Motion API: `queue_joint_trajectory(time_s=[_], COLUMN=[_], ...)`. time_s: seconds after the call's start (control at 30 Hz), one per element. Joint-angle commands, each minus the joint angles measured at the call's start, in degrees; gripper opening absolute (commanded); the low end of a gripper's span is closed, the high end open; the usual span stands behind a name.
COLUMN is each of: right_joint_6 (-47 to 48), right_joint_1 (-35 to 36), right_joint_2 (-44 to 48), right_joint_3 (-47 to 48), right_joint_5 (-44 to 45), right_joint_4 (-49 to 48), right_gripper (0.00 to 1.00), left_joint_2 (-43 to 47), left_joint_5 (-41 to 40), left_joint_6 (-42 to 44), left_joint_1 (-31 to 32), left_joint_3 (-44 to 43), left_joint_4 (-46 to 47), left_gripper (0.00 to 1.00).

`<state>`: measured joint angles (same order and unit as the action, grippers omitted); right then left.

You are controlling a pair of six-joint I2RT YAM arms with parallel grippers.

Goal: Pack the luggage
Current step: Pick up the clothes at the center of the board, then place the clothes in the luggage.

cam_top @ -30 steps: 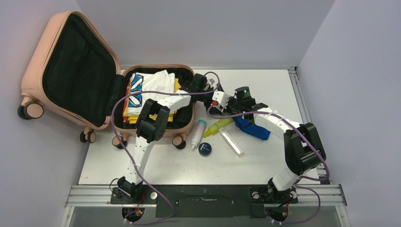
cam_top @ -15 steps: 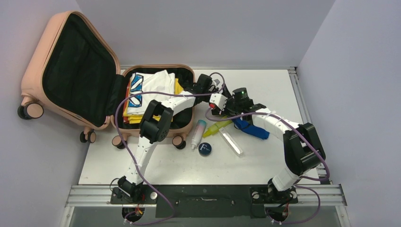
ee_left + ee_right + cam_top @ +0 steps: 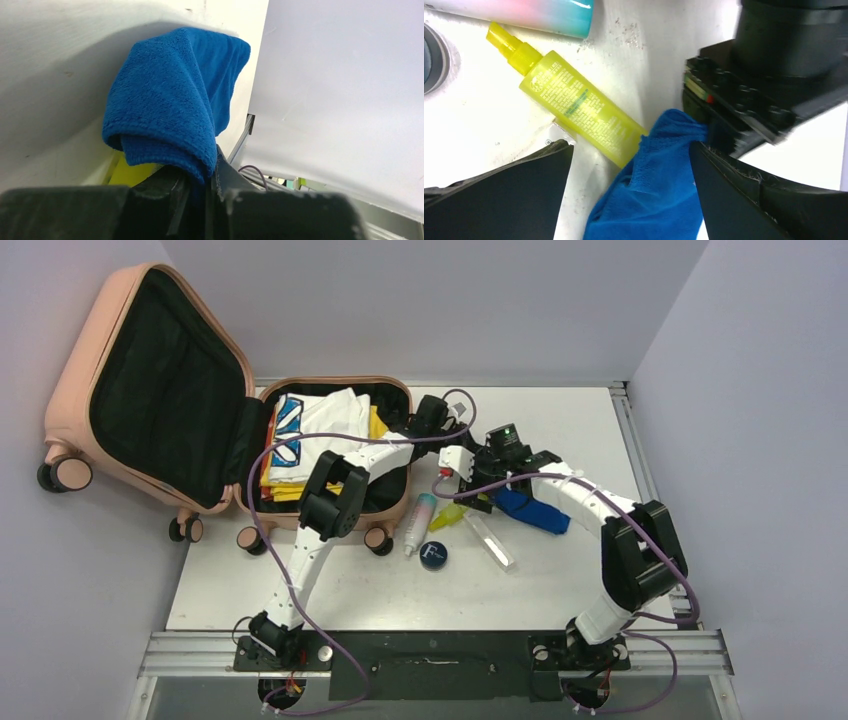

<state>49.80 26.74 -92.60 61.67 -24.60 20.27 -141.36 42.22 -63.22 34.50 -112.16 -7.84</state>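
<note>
My left gripper holds the blue cloth's end and next needs to swing over the folded clothes' lid-side edge (image 3: 278,434), to its left in the top view, and release.
The luggage (image 3: 150,390), a salmon-pink suitcase, lies open at the back left, with folded clothes (image 3: 320,425) in its lower half. A blue cloth (image 3: 535,512) lies on the table to its right. My left gripper (image 3: 207,177) is shut on one end of the blue cloth (image 3: 170,100). In the top view the left gripper (image 3: 484,486) reaches out past the suitcase's right edge. My right gripper (image 3: 629,165) is open, its fingers astride the blue cloth (image 3: 659,195) without touching it. The right gripper (image 3: 497,498) meets the left one there.
A yellow spray bottle (image 3: 455,512) lies partly under the cloth's end. Next to it are a pink-and-teal tube (image 3: 420,520), a round dark tin (image 3: 433,555) and a clear case (image 3: 490,540). The side walls stand close.
My right gripper has opened and let go of the blue cloth. My left gripper has moved right from the suitcase's edge and shut on the cloth's end.
</note>
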Motion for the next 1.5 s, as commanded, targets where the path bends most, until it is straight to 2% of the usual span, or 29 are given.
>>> queue_joint_trajectory(time_s=[0.0, 0.2, 0.47, 0.63, 0.73, 0.93, 1.03, 1.47], right_joint_6=[2.36, -1.78, -4.09, -5.61, -6.48, -7.47, -7.6, -8.23], right_joint_1=[-2.24, -9.23, -14.46, -17.44, -18.52, -19.77, -19.89, -19.89], right_joint_2=[3.89, 12.71, 22.57, 25.92, 26.96, 27.21, 27.11, 26.72], right_joint_3=[8.12, 10.18, 1.23, -3.86, -5.65, -7.05, -7.56, -8.14], right_joint_5=[-7.55, -15.78, -9.02, -8.54, -8.74, -10.2, -10.35, -10.61], right_joint_4=[8.73, 12.43, 7.36, 4.78, 3.38, 2.15, 1.65, 0.4], right_gripper=[0.9, 0.9, 0.9, 0.9, 0.9, 0.9, 0.9, 0.9], left_joint_2=[0.96, 2.02, 1.15, 3.03, 3.96, 7.12, 8.63, 11.07], left_joint_5=[1.22, -0.03, -13.02, -17.31, -18.69, -29.19, -31.76, -34.74], left_joint_6=[2.47, 6.85, 26.27, 31.31, 32.93, 40.9, 44.91, 58.01], left_joint_1=[-0.7, -1.35, -1.62, -1.8, -2.38, -3.23, -3.77, -7.47], left_joint_3=[-0.86, -2.43, -14.99, -16.73, -17.84, -19.37, -20.62, -25.15], left_joint_4=[1.32, -1.88, -20.02, -21.91, -23.34, -29.85, -33.94, -48.54], left_gripper=[0.0, 0.0, 0.0, 0.0, 0.0, 0.0, 0.0, 0.0])
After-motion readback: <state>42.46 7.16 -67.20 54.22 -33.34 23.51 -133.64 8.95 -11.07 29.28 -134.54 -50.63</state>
